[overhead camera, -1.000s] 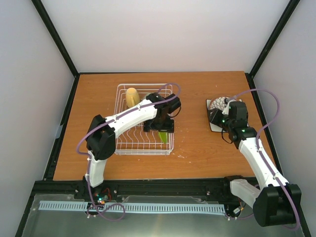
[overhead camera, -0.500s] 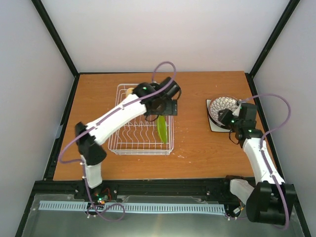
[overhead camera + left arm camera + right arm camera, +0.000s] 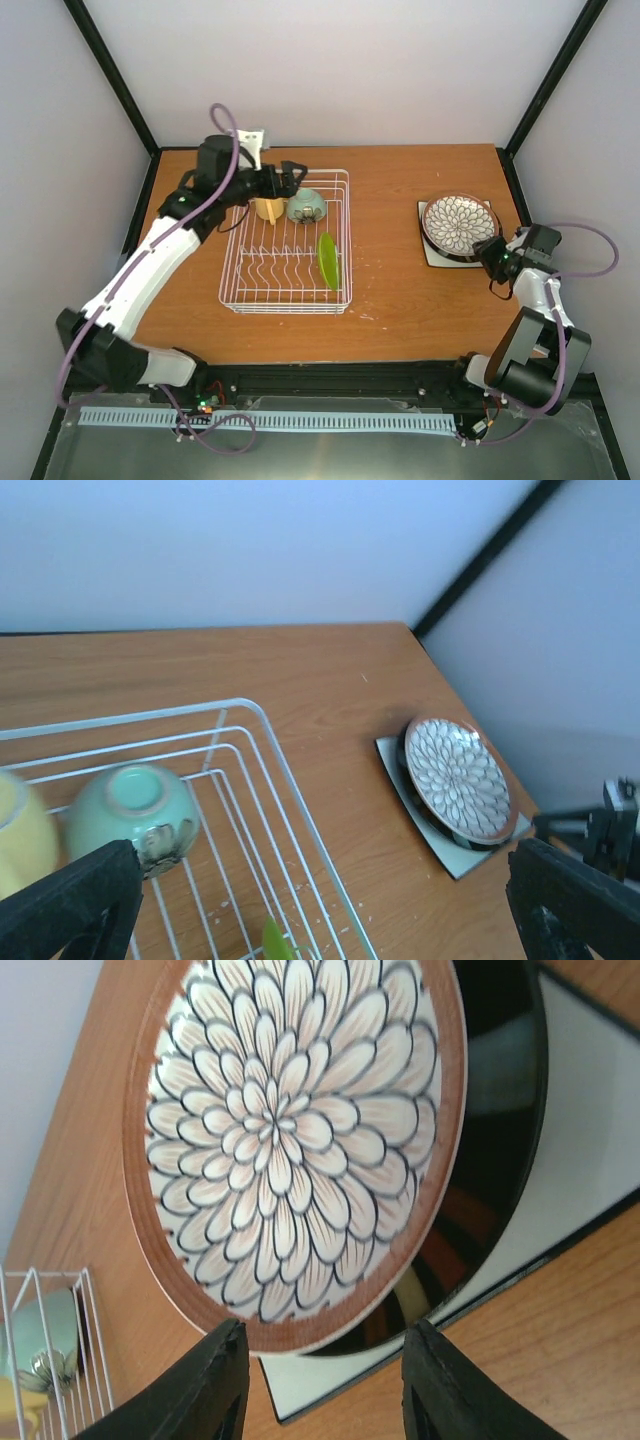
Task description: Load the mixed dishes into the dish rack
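Note:
The right gripper will next shift toward the right in its wrist view, then go down around the plate's near rim (image 3: 429,1225) to close, as the petal plate lies uppermost.
The dish rack (image 3: 240,290) holds a yellow cup (image 3: 268,208), a pale mint bowl (image 3: 306,205) and a lime-green plate (image 3: 328,260) standing on edge. My left gripper (image 3: 293,176) hovers open and empty over the rack's far edge. In its wrist view the left gripper (image 3: 320,920) looks down on the bowl (image 3: 130,805) and the rack (image 3: 275,770). At the right, the petal-patterned plate (image 3: 457,225) lies on a dark-rimmed plate (image 3: 490,1160) on the square white plate (image 3: 438,258). My right gripper (image 3: 490,254) is open just beside the stack, the right gripper (image 3: 325,1385) facing the petal plate's (image 3: 290,1140) rim.
Black frame posts and white walls close in the table (image 3: 400,300) at the back and sides. The plate stack sits near the table's right edge. Small crumbs lie on the wood by the rack's right side.
My left arm has swung back out of the rack to the far left, leaving the green plate standing and uncovering the bowl. My right gripper has drawn back to the right of the stack.

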You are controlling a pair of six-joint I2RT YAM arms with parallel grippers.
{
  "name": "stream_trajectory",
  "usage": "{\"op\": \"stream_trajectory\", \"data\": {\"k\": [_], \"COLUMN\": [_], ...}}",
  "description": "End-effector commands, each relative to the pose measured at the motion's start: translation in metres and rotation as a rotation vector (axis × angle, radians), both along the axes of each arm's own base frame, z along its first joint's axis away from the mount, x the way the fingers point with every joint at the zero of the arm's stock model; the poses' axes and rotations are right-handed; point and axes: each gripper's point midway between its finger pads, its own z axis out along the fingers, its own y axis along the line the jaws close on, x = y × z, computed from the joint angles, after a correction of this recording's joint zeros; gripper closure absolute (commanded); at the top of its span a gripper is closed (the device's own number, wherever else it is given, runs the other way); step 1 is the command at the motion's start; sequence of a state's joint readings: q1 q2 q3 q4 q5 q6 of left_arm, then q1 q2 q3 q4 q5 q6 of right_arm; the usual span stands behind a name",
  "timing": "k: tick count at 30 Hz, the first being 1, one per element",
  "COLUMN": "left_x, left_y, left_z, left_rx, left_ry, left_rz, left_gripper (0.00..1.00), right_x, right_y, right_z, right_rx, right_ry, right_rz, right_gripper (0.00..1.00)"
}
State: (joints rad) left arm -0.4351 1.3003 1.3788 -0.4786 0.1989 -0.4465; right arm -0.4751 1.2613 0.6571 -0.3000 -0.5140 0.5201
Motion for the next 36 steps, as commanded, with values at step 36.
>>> {"op": "stream_trajectory", "data": {"k": [36], "left_x": [0.042], "left_y": [-0.02], "left_z": [-0.034], "left_rx": [0.022], "left_ry": [-0.06], "left_rz": [-0.22], "left_gripper": [0.0], "right_x": [0.039], "right_y": [-0.048], "right_z": [-0.021], "right_rx": [-0.015], "right_ry": [0.121], "right_rz": [-0.127], "right_gripper": [0.56]}}
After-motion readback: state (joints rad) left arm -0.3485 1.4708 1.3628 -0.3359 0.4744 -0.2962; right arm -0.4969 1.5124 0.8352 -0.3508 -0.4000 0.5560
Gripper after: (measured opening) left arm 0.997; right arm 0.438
